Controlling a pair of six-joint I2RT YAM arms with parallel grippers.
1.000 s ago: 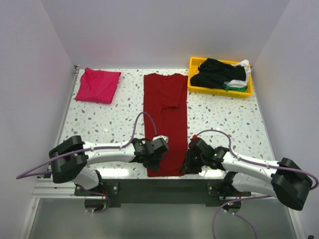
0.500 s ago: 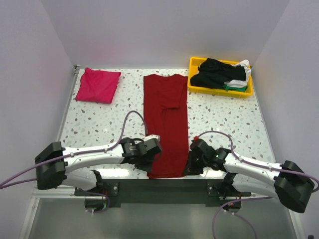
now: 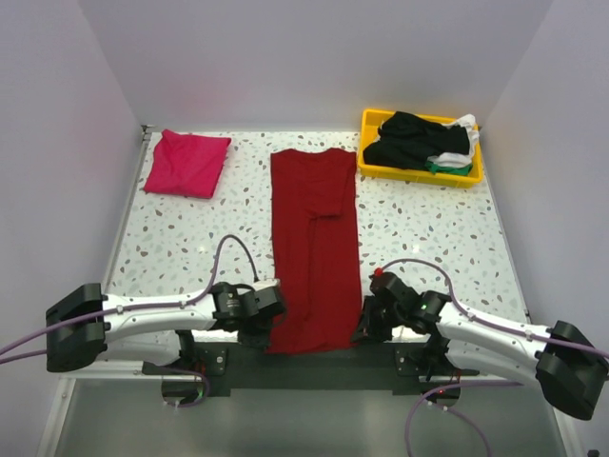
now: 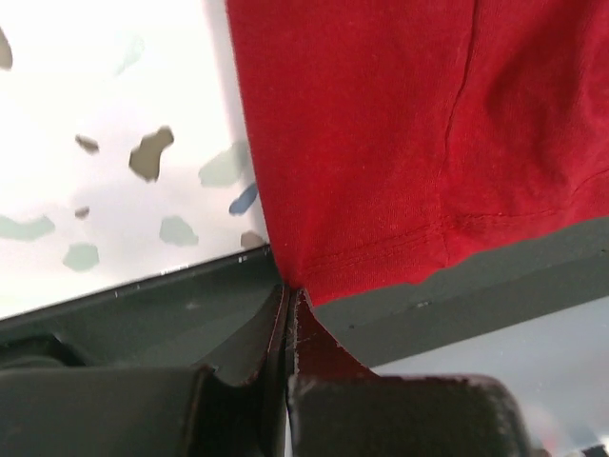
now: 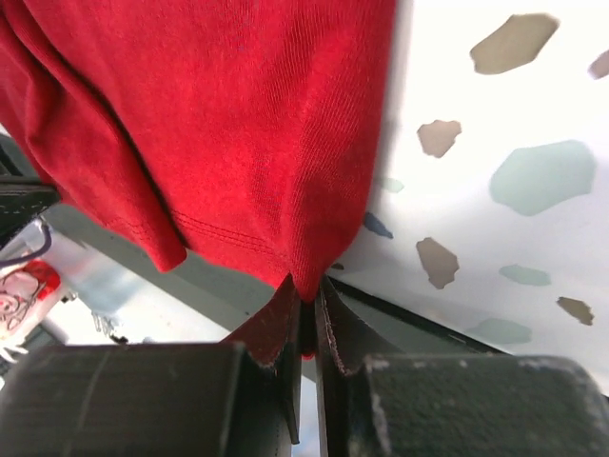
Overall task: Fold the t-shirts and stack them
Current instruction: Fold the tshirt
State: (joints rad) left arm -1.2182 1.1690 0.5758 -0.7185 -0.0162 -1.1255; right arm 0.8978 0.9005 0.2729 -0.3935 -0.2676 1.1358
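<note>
My right gripper needs to carry the hem corner up and outward next, then down beside the far folded-in flap [image 3: 349, 207], as the hem hangs over the table's near edge.
A dark red t-shirt [image 3: 315, 246] lies folded lengthwise down the middle of the table, its hem hanging over the near edge. My left gripper [image 3: 267, 330] is shut on the shirt's near left hem corner [image 4: 314, 276]. My right gripper [image 3: 361, 330] is shut on the near right hem corner [image 5: 304, 271]. A folded magenta-pink t-shirt [image 3: 186, 163] lies at the far left. Black, white and green t-shirts [image 3: 419, 140] lie heaped in the yellow tray.
The yellow tray [image 3: 470, 177] stands at the far right corner. The speckled table [image 3: 190, 238] has its near edge by the arm bases, over a dark metal frame [image 4: 171, 305]. White walls close in the left, right and far sides.
Both grippers have moved toward the near edge, dragging the dark red shirt's hem with them. The shirt now lies longer and straighter, its hem past the table edge.
</note>
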